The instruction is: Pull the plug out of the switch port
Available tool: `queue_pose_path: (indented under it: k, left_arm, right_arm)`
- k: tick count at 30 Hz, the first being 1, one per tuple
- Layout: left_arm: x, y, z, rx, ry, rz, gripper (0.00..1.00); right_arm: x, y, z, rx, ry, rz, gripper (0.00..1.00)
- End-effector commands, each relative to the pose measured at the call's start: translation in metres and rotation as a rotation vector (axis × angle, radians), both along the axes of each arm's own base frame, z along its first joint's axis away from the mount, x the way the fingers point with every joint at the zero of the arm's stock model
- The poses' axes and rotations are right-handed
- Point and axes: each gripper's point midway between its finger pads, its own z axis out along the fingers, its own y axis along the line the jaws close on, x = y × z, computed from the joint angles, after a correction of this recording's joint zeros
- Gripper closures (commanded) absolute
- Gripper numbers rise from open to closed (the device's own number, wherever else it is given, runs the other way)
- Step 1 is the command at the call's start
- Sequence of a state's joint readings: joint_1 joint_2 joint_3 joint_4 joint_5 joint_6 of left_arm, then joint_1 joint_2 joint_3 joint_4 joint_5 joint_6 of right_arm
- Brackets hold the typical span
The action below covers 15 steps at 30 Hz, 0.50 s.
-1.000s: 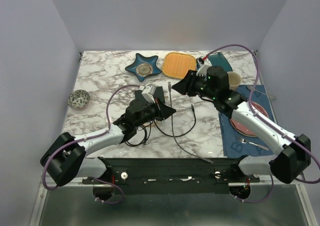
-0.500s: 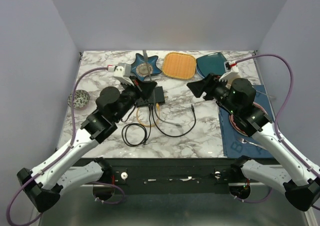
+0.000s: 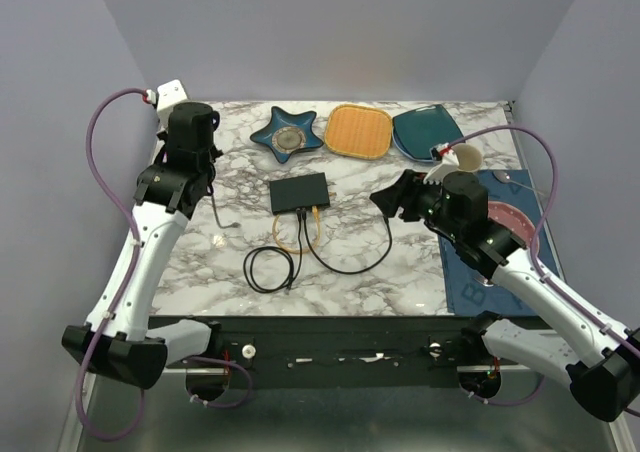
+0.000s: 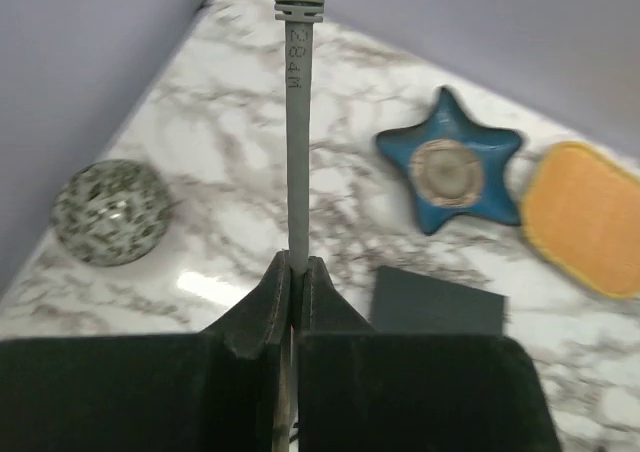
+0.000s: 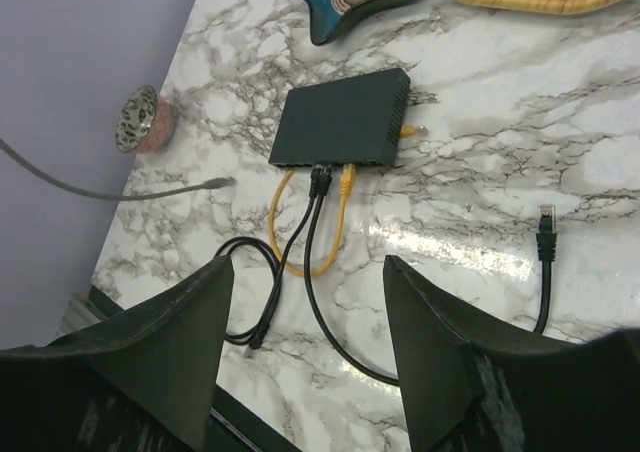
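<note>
My left gripper will go down toward the speckled bowl next, away from the switch, and let go of the thin grey cable there.
The switch is a flat black box lying mid-table, also seen in the right wrist view. Two black plugs and a yellow plug sit in its near edge. My left gripper is raised at the table's left, shut on a thin grey cable. That cable's plug hangs free of the switch, over the marble to the left. My right gripper hovers right of the switch, open, holding nothing.
A blue star dish, an orange plate and a teal plate line the back. A speckled bowl sits at the left. A cup and a blue mat are at the right. A black cable coil lies near the front.
My left arm swung away from the switch to the far left, carrying the grey cable along, its plug already free of the switch. My right gripper opened wider and shifted slightly nearer.
</note>
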<state>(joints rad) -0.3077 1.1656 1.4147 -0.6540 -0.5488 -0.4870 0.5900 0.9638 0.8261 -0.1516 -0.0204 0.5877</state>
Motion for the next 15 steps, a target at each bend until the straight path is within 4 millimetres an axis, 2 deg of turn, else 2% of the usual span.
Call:
queue_pose_path:
  k: [1,4,7,10,12,13,14,15]
  left_arm:
    - [-0.012,0.062,-0.032,0.115,0.159,0.242,1.0]
    - [-0.011,0.086,-0.034,0.205,0.173,0.358,1.0]
    - [-0.012,0.113,-0.046,0.274,0.218,0.478,1.0]
    - [-0.006,0.134,-0.076,0.224,0.273,0.545,1.0]
    - [0.005,0.135,-0.114,0.127,0.35,0.535,1.0]
    - [0.003,0.146,-0.129,0.095,0.402,0.555,0.98]
    - [0.007,0.146,-0.149,0.071,0.462,0.54,0.92]
    - [0.007,0.145,-0.157,0.059,0.488,0.536,0.72]
  right_arm:
    - [-0.005,0.009,-0.009,0.019,0.016,0.043,0.31]
    - [-0.006,0.015,-0.016,0.022,0.033,0.07,0.31]
    - [-0.007,0.018,-0.026,0.019,0.056,0.086,0.31]
    - [-0.008,0.023,-0.032,0.032,0.071,0.109,0.32]
    - [-0.009,0.025,-0.035,0.039,0.077,0.117,0.32]
    - [-0.01,0.026,-0.038,0.039,0.085,0.124,0.32]
    - [-0.011,0.027,-0.042,0.038,0.09,0.126,0.32]
    - [-0.011,0.026,-0.046,0.035,0.095,0.126,0.32]
